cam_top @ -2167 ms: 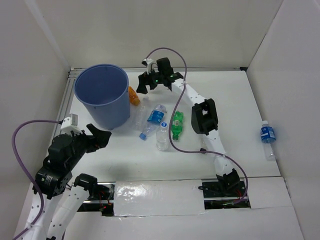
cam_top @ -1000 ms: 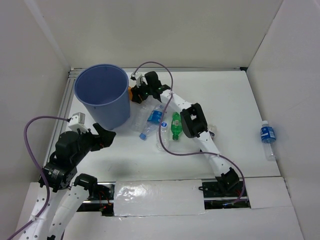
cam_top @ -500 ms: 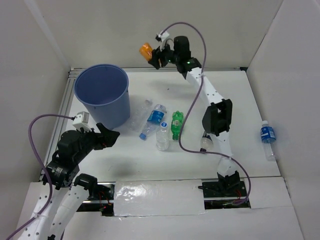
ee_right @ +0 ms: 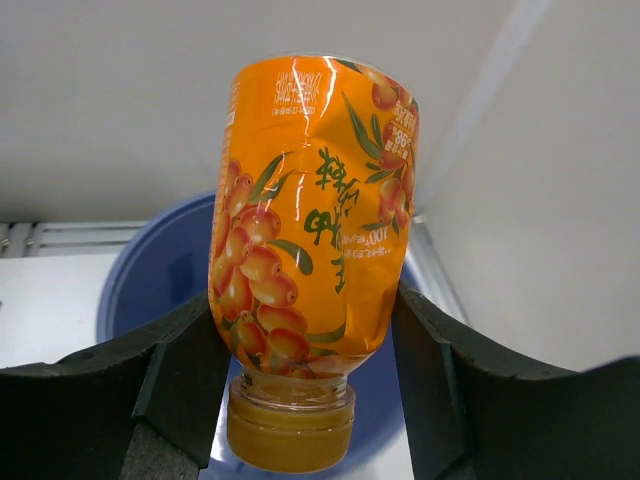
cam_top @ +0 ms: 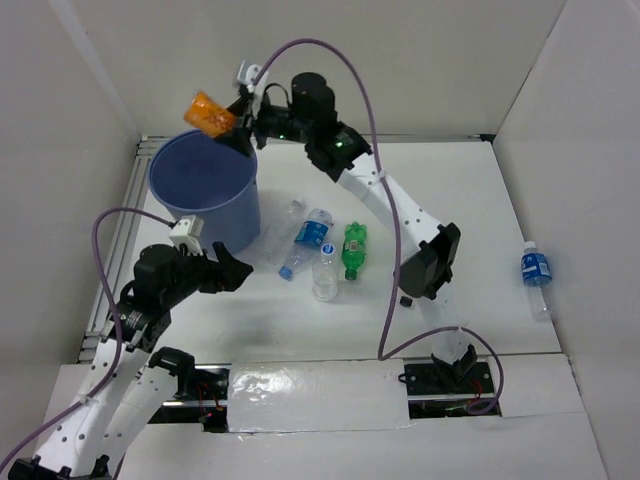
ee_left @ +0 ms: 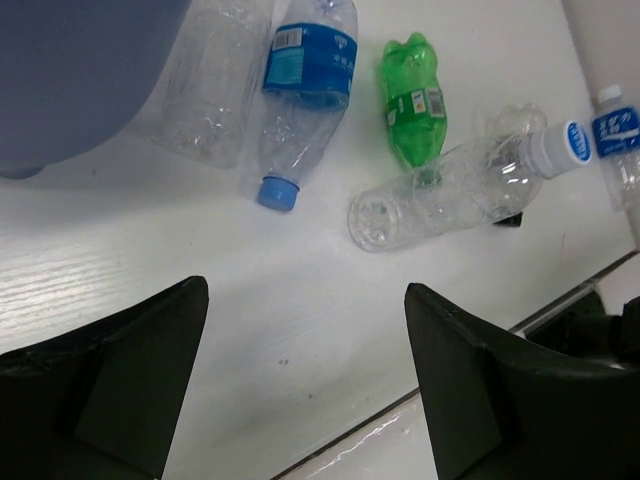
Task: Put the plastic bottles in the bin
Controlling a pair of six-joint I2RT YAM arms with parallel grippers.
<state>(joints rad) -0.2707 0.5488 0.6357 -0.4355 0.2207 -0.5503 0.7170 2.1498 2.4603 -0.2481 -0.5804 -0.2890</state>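
Next, my left gripper moves its open fingers outward and down over that bottle's middle (cam_top: 282,232), since the clear unlabelled bottle lies outward, beside the bin (cam_top: 205,185).
My right gripper (cam_top: 232,122) is shut on the orange bottle (cam_top: 208,112) and holds it above the far rim of the blue bin (cam_top: 205,185). In the right wrist view the orange bottle (ee_right: 310,250) fills the space between the fingers, with the bin (ee_right: 160,280) behind it. On the table are a clear unlabelled bottle (cam_top: 283,225), a blue-labelled bottle (cam_top: 308,240), a clear bottle (cam_top: 325,272) standing upright and a green bottle (cam_top: 354,248). My left gripper (cam_top: 232,268) is open and empty near the bin's base. Its view shows the same bottles: unlabelled (ee_left: 210,80), blue-labelled (ee_left: 305,85), green (ee_left: 415,95), clear (ee_left: 450,190).
Another blue-labelled bottle (cam_top: 536,275) lies far right by the wall. A further bottle's neck (ee_left: 618,135) shows at the right edge of the left wrist view. White walls enclose the table on three sides.
My right gripper took the orange bottle from beside the bin, lifted it high and swung it left over the bin's rim. My left arm moved slightly forward and right.
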